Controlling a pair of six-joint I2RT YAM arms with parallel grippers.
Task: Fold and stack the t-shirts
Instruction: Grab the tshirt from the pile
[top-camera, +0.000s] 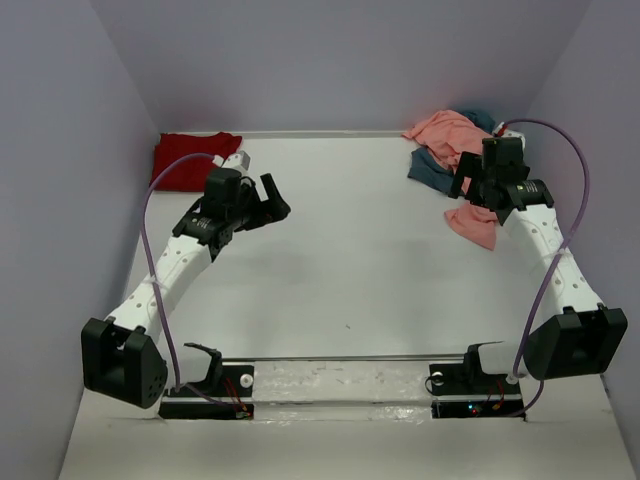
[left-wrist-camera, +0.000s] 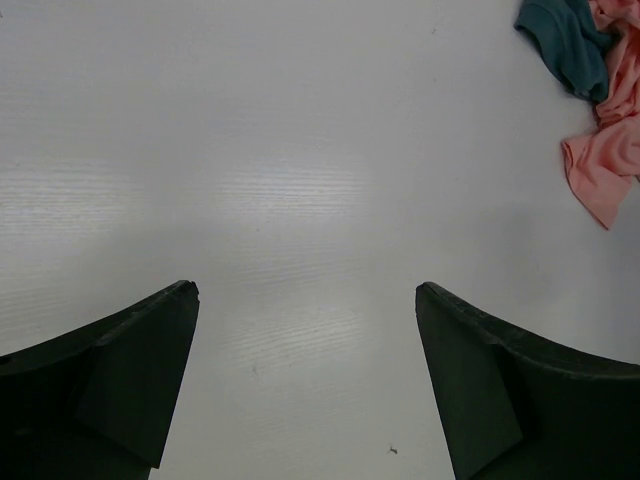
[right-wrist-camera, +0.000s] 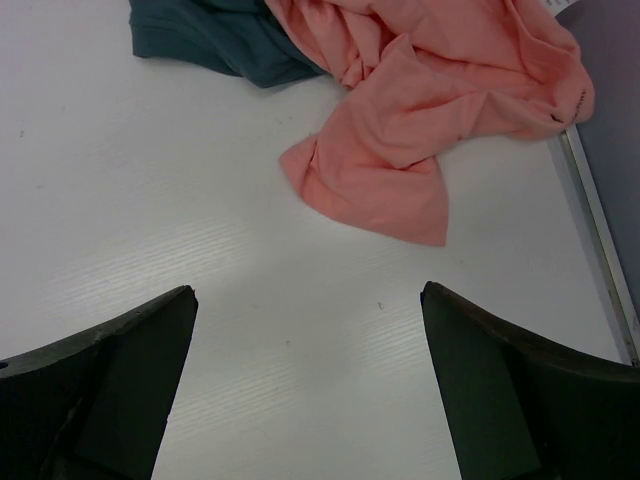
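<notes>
Below my right gripper and to its right in the wrist view, the pink sleeve's near corner (top-camera: 491, 244) (right-wrist-camera: 436, 234) juts onto bare table, so I need to descend sideways onto it.
A dark red t-shirt (top-camera: 190, 155) lies folded flat in the far left corner of the table. At the far right a salmon-pink t-shirt (top-camera: 445, 130) (right-wrist-camera: 420, 120) lies crumpled, draped partly over a bunched teal-blue t-shirt (top-camera: 430, 170) (right-wrist-camera: 215, 40). My right gripper (top-camera: 488, 195) (right-wrist-camera: 308, 290) hovers open just short of the pink shirt's loose sleeve, holding nothing. Left of centre, my left gripper (top-camera: 277, 200) (left-wrist-camera: 307, 290) hangs open over bare table. Its wrist view catches the teal shirt (left-wrist-camera: 570, 45) and the pink shirt (left-wrist-camera: 605, 165) at its right edge.
Grey walls close in the white table (top-camera: 340, 260) on the left, back and right. A metal strip (right-wrist-camera: 600, 230) runs along the table's right edge beside the pink shirt. Purple cables loop off both arms.
</notes>
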